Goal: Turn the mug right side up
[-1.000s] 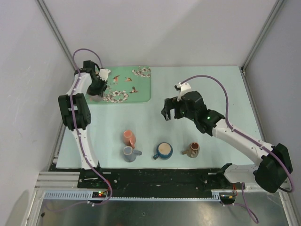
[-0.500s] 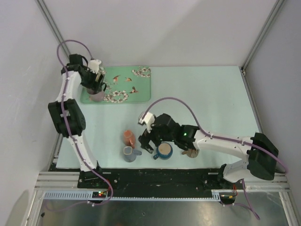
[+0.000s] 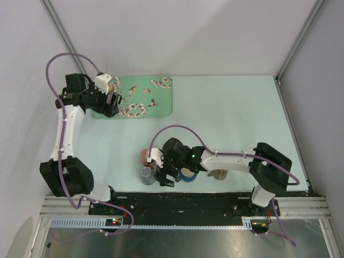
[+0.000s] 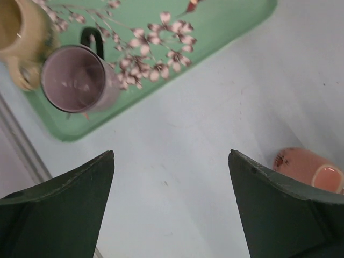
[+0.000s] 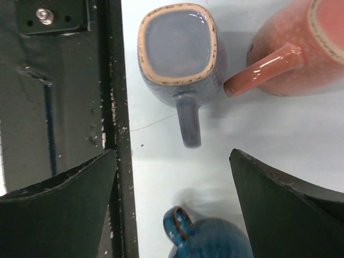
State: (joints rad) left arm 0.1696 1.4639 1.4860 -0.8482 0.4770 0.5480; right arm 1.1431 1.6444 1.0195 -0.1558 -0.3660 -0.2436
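Note:
The grey-blue mug's handle points toward my right gripper from below. My right gripper needs to move down and to its left in the top view, with its fingers on both sides of the mug's handle.
A grey-blue mug point(image 5: 177, 45) point(image 3: 146, 174) stands at the table's near edge, showing a flat blue face ringed by a tan edge, its handle pointing toward my right gripper. A salmon mug point(image 5: 290, 59) point(image 3: 145, 156) stands upside down just behind it. My right gripper point(image 5: 173, 153) point(image 3: 164, 174) hangs open over the bare table between the grey-blue mug's handle and a dark blue mug point(image 5: 209, 239), holding nothing. My left gripper point(image 4: 172, 153) point(image 3: 110, 103) is open and empty above the table beside the green tray point(image 4: 226, 21).
On the tray stand a purple mug point(image 4: 75, 80), mouth up, and a yellow mug point(image 4: 21, 32). A brown mug point(image 3: 219, 173) sits right of the dark blue one. The black base rail point(image 5: 64, 107) runs right beside the grey-blue mug.
My left gripper has opened, let go of the purple mug on the tray and drawn back. My right arm has swung from mid-table down to the front row of mugs.

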